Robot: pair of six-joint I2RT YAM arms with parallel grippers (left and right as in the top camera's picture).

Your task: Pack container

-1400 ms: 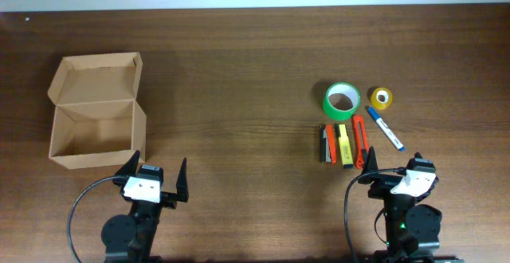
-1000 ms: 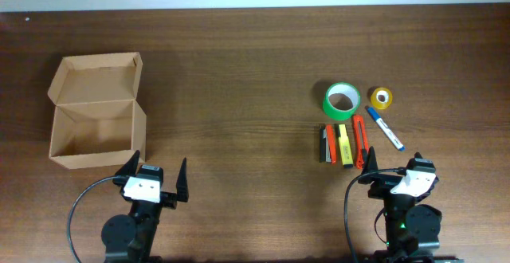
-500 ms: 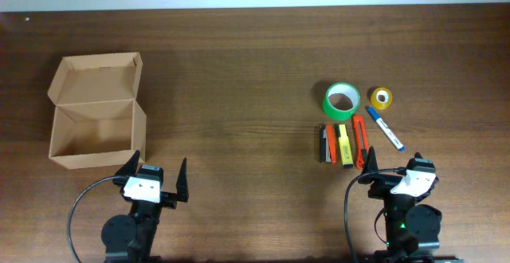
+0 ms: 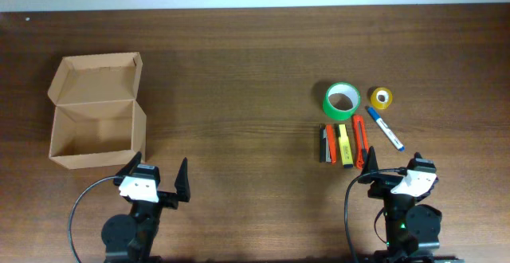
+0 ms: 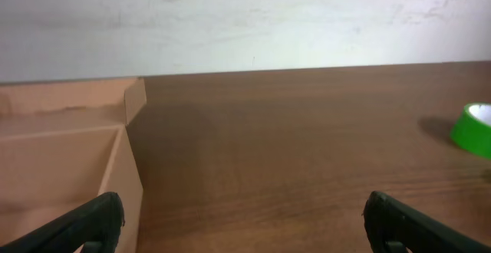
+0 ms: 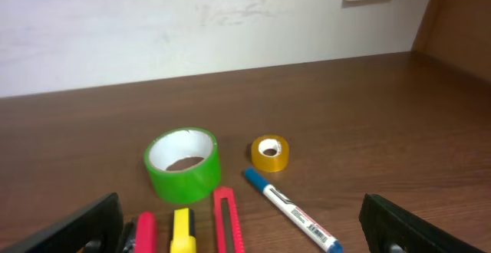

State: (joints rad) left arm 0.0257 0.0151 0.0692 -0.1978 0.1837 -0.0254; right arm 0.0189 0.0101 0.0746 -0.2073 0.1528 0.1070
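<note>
The left gripper will next rise outward, tilt its fingers down and lower astride the container's side facing the stationery (image 4: 139,123) (image 5: 117,155), because the container is empty inside and has room for one finger.
The container (image 4: 92,160), a tan cardboard box, stands open and empty at the left, its flap lid (image 4: 96,78) folded back. My left gripper (image 4: 156,171) is open just to the right of its front corner; the left wrist view shows the box wall (image 5: 61,153) beside the left finger, with the left gripper (image 5: 244,211) holding nothing. My right gripper (image 4: 396,171) is open near the table's front edge, just short of the stationery. In its wrist view the right gripper (image 6: 242,207) has nothing between its fingers.
At the right lie a green tape roll (image 4: 342,100), a small yellow tape roll (image 4: 382,98), a blue marker (image 4: 385,129), a red cutter (image 4: 360,139), a yellow highlighter (image 4: 344,146) and a black and orange stapler (image 4: 323,145). A white wall runs behind the table.
</note>
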